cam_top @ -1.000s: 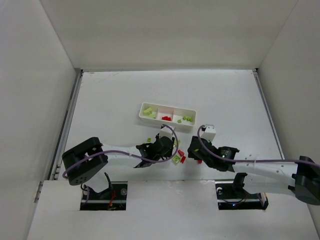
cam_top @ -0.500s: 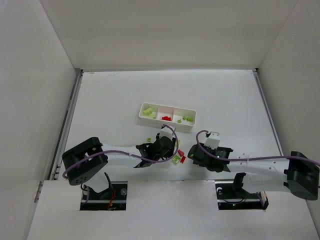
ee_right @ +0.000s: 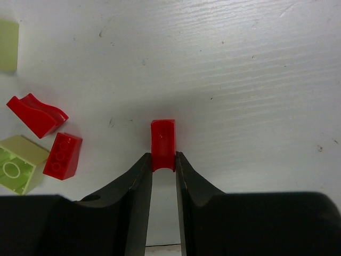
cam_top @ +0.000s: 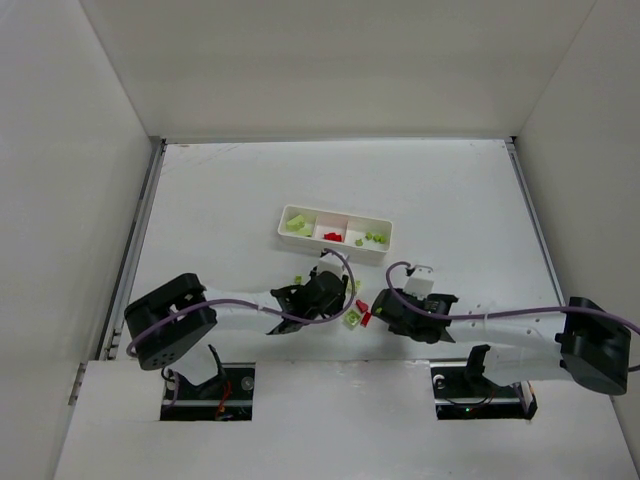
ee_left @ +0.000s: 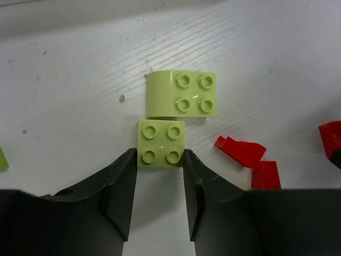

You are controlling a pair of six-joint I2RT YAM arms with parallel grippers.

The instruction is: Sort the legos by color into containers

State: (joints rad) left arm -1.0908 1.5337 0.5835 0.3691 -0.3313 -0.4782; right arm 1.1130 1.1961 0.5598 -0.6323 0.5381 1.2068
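Note:
My right gripper should next raise the small red brick and move outward over the red bricks in the white tray's middle section (cam_top: 332, 231).
My left gripper (ee_left: 160, 158) is closed on the sides of a lime green 2x2 brick (ee_left: 161, 144) that lies on the table. A bigger green curved brick (ee_left: 181, 94) touches its far edge. My right gripper (ee_right: 162, 160) is shut on a small red brick (ee_right: 163, 140) resting on the table. In the top view both grippers, left (cam_top: 345, 298) and right (cam_top: 378, 308), meet at a small pile of loose bricks (cam_top: 357, 319) in front of the white tray (cam_top: 283, 222). The tray holds green bricks (cam_top: 298, 225) at the left, red ones (cam_top: 333, 236) in the middle and green ones (cam_top: 375, 238) at the right.
Two red bricks (ee_left: 241, 149) lie just right of my left fingers. A red curved brick (ee_right: 36, 114), a red studded brick (ee_right: 63, 155) and a green brick (ee_right: 18, 169) lie left of my right fingers. A lone green brick (cam_top: 298, 279) sits left of the pile.
My right arm has swung left and drawn closer to the pile, its wrist now lower over the table. My left arm has hardly moved.

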